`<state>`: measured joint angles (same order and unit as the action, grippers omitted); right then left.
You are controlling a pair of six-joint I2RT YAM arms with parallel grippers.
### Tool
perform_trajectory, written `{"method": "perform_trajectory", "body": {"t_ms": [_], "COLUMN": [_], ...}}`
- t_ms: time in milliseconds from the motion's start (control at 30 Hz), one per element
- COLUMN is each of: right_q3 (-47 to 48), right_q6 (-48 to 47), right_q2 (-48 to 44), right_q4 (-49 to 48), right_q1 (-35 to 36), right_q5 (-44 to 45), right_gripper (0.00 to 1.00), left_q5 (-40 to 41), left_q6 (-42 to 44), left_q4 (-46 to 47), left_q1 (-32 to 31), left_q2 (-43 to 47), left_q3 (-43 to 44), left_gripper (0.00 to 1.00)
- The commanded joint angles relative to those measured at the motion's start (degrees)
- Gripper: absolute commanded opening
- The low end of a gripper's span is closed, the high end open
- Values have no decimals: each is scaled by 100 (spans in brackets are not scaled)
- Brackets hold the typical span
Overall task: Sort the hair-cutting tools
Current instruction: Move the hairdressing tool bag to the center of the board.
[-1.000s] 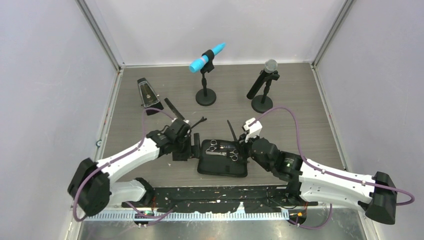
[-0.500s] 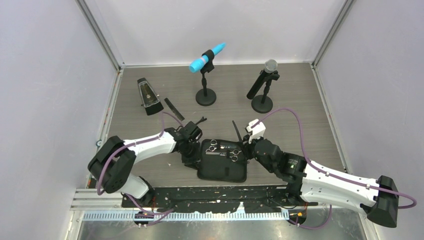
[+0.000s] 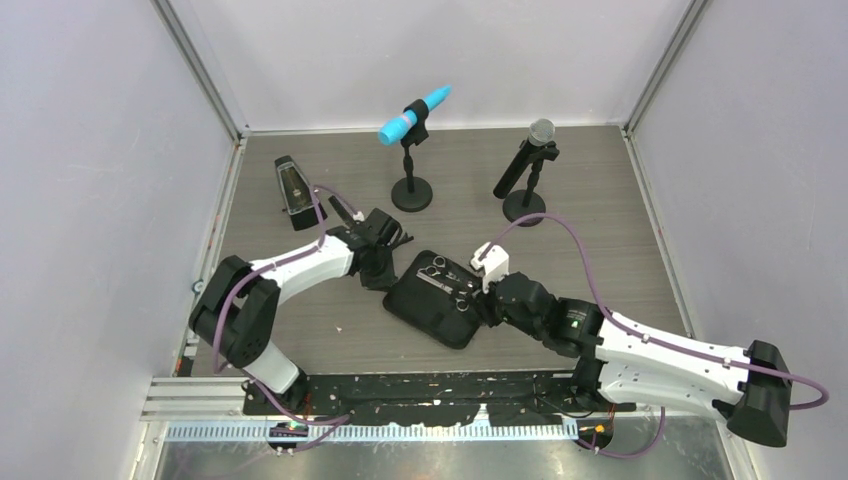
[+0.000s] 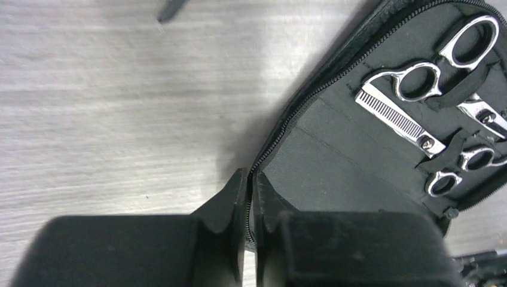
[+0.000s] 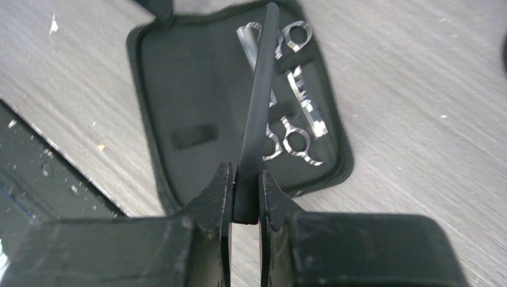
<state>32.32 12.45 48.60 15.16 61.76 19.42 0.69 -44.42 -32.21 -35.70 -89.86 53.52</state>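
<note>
The hair clip (image 5: 257, 101) goes down and to my right gripper's left in the top view toward the case's empty strap (image 5: 194, 136) next, slides beneath and gets released.
The open black zip case (image 3: 440, 318) lies turned diagonally at mid-table. Two silver scissors (image 3: 437, 268) (image 3: 462, 300) are strapped inside it, also seen in the left wrist view (image 4: 418, 84) (image 4: 472, 161) and the right wrist view (image 5: 293, 143). My left gripper (image 3: 385, 280) (image 4: 250, 176) is shut on the case's zip edge (image 4: 281, 134). My right gripper (image 3: 487, 300) (image 5: 245, 170) is shut on a long black hair clip (image 5: 257, 101), which reaches out above the case (image 5: 185, 89). A thin black hair clip (image 3: 401, 240) lies just behind the left gripper; another (image 3: 336, 207) is partly hidden by the left arm.
A black metronome (image 3: 295, 190) stands at the back left. A blue microphone (image 3: 413, 115) and a black microphone (image 3: 525, 165) stand on round-based stands along the back. Metal frame posts and white walls border the table.
The left gripper closed on the case's edge and pulled it back and left, swinging the case diagonal. The right gripper moved slightly left with the hair clip still in it.
</note>
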Motion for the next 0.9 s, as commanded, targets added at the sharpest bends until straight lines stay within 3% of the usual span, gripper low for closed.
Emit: {"method": "perform_trajectory", "body": {"t_ms": [0, 167, 233, 367, 500, 667, 867], "right_q3": [352, 336, 322, 323, 273, 214, 244], "right_q6": [17, 274, 330, 377, 403, 480, 510], "right_q2": [312, 801, 998, 1376, 1735, 2196, 2495], "right_q4": [324, 356, 400, 463, 389, 267, 258], "right_q1": [-6, -6, -6, -6, -6, -6, -7], "right_q5": [-876, -1710, -1833, -2229, -2472, -2567, -2546], "right_gripper": [5, 5, 5, 5, 5, 5, 5], "left_q5": [683, 625, 706, 975, 697, 37, -42], "left_q6": [462, 432, 405, 325, 95, -207, -268], "left_q4": [132, 39, -141, -771, -857, -448, -221], "left_q1": [81, 81, 62, -188, -600, -865, -962], "left_q2": [-120, 361, 655, 1128, 1275, 1060, 365], "left_q3": [302, 135, 90, 258, 317, 273, 445], "left_gripper": [20, 63, 71, 70, 60, 45, 38]}}
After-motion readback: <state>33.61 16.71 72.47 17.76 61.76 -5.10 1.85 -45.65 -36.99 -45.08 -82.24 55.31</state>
